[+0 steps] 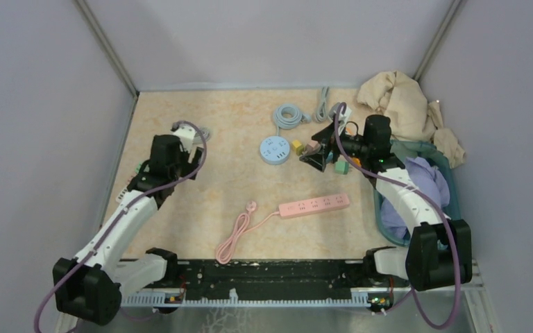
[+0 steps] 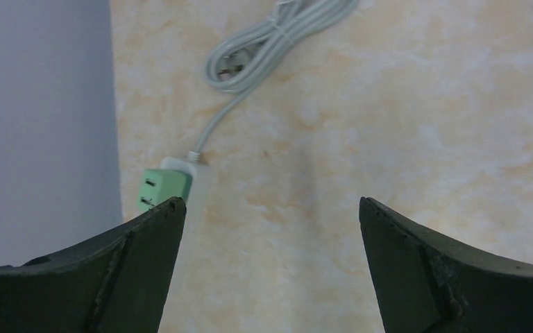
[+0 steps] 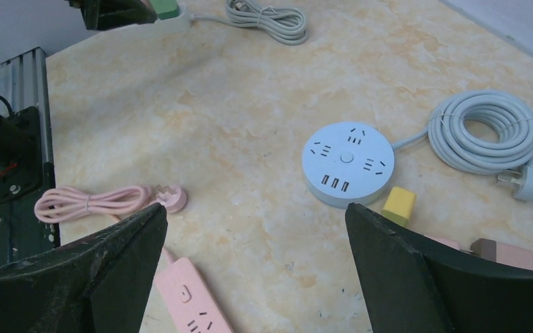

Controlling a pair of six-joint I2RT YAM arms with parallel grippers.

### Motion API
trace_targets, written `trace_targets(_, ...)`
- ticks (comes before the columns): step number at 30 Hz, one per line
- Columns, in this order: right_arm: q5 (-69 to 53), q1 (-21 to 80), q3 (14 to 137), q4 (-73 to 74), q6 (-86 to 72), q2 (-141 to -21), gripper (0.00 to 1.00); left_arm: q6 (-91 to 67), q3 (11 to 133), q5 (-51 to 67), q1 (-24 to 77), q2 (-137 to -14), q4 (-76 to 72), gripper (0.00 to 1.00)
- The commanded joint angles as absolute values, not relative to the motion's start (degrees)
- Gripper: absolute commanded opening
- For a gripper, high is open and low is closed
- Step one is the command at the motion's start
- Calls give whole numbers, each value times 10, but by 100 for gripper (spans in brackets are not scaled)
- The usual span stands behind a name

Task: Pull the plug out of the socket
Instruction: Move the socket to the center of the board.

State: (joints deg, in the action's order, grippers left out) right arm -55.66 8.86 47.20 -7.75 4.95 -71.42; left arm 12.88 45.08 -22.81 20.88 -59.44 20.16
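My left gripper moves to the left in the top view and down over the green plug (image 2: 165,187) on the white power strip next, since bare table lies between the gripper's fingers.
A green plug (image 2: 165,187) sits on the cable end of a white power strip (image 2: 196,201) by the left wall. It also shows at the top of the right wrist view, green plug (image 3: 167,8). My left gripper (image 2: 271,201) hovers open just right of it, its left finger beside the plug and only bare table between the jaws. In the top view the left gripper (image 1: 193,154) is near that white strip (image 1: 180,127). My right gripper (image 3: 255,207) is open and empty above the table, between a round blue socket (image 3: 347,163) and a pink power strip (image 3: 191,305).
A yellow plug (image 3: 398,205) lies beside the round socket (image 1: 275,150). Grey coiled cables (image 3: 486,132) (image 2: 271,41) lie at the back. The pink strip (image 1: 316,205) and its bundled cord (image 1: 234,236) lie mid-table. More coloured plugs (image 1: 340,166) sit under the right arm. A cloth-filled basket (image 1: 451,173) stands right.
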Motion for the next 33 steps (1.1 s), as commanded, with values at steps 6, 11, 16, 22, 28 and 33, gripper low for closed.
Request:
trace_targets(6, -567, 86, 475, -112, 62, -697, 99, 172, 411, -148, -4, -600, 52, 100)
trace_targets(11, -567, 86, 472, -115, 62, -700, 99, 140, 369, -149, -78, -617, -25, 100)
trace_targets(16, -568, 86, 469, -117, 62, -702, 98, 103, 354, -131, -117, -653, -70, 100)
trace_targets(22, -571, 86, 466, -120, 62, -706, 98, 42, 376, -67, -170, -712, -71, 100)
trace_targets(28, -573, 86, 463, -120, 68, -707, 98, 7, 399, -27, -195, -749, -51, 100)
trace_targets(33, -578, 86, 463, -120, 68, -711, 98, -54, 415, 22, -244, -783, -24, 100)
